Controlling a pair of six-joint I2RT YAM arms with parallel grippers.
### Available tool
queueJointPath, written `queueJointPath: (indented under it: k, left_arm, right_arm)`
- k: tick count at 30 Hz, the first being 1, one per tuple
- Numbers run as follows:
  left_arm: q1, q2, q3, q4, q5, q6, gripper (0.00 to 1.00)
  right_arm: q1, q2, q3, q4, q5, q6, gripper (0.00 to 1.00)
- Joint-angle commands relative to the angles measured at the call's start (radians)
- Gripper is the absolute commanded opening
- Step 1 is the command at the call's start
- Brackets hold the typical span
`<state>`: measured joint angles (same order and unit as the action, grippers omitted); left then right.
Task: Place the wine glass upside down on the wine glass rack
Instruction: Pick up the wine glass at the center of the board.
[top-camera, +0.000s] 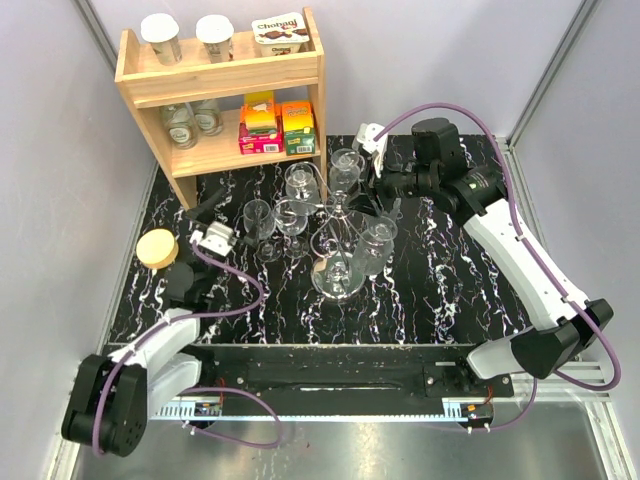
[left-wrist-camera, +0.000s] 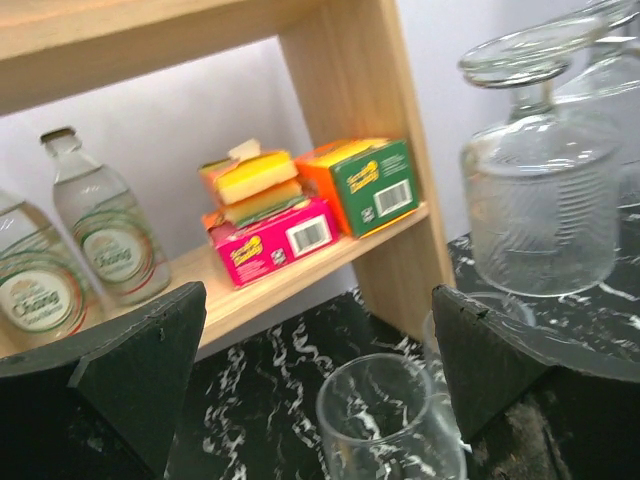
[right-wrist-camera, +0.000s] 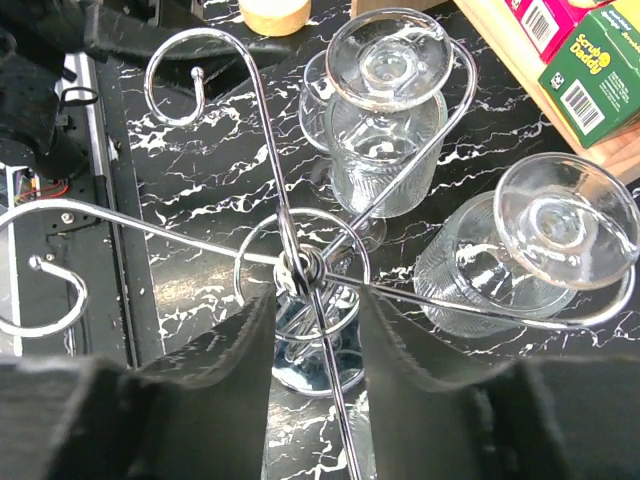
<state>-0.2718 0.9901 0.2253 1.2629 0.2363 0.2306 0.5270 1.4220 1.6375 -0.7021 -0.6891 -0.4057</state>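
Note:
I will lift my left gripper, tip it downward and lower it onto the upright glass's near rim (top-camera: 254, 227) (left-wrist-camera: 358, 441), because the upright glass opens upward but my fingertips face the shelf.
The wine glass rack (top-camera: 336, 238), thin silver wire with curled arms and a shiny disc base, stands mid-table; its hub (right-wrist-camera: 305, 268) shows in the right wrist view. Three ribbed wine glasses (right-wrist-camera: 385, 120) (right-wrist-camera: 520, 250) hang upside down on its arms. My right gripper (top-camera: 382, 192) hovers over the rack, open (right-wrist-camera: 316, 310), with one wire arm running between its fingers and nothing gripped. My left gripper (top-camera: 228, 225) is open (left-wrist-camera: 318, 330), level with the rim of an upright glass (left-wrist-camera: 390, 420) just ahead of it. Another upside-down glass (left-wrist-camera: 540, 200) is at its right.
A wooden shelf (top-camera: 220, 80) stands at the back left with bottles (left-wrist-camera: 100, 235), sponge boxes (left-wrist-camera: 365, 185) and cups on top. A round yellow lid (top-camera: 157, 248) lies by the left arm. More glasses (top-camera: 292, 225) stand around the rack on the black marble mat (top-camera: 440, 280).

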Motion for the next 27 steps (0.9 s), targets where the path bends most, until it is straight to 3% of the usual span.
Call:
queueJointPath:
  k: [1, 4, 7, 10, 15, 17, 24, 27]
  left_arm:
    - [0.080, -0.059, 0.121, -0.340, 0.064, -0.007, 0.98]
    - [0.123, -0.094, 0.207, -0.595, 0.145, -0.020, 0.95]
    - [0.173, -0.131, 0.253, -0.718, 0.216, -0.031, 0.95]
    - [0.203, -0.153, 0.377, -0.967, 0.288, 0.033, 0.95]
    - [0.204, -0.124, 0.646, -1.521, 0.493, 0.355, 0.96]
    - [0.204, -0.085, 0.751, -1.734, 0.552, 0.551, 0.96]
    - [0.204, 0.210, 1.127, -2.454, 0.554, 1.143, 0.87]
    - [0.204, 0.315, 1.232, -2.619, 0.537, 1.292, 0.87]
  right_arm:
    - [-0.005, -0.032, 0.021, -0.017, 0.036, -0.012, 0.47]
    - [-0.005, -0.040, 0.019, -0.017, 0.043, -0.015, 0.49]
    - [-0.005, -0.046, 0.015, -0.013, 0.036, -0.009, 0.49]
    - [-0.005, -0.049, 0.013, -0.016, 0.025, 0.001, 0.52]
    - [-0.005, -0.066, 0.031, -0.028, 0.028, -0.004, 0.67]
    - [-0.005, -0.066, 0.051, -0.040, 0.031, -0.008, 0.71]
    - [-0.005, -0.092, 0.084, -0.062, 0.048, -0.013, 0.75]
    - [-0.007, -0.110, 0.074, -0.068, 0.065, -0.027, 0.75]
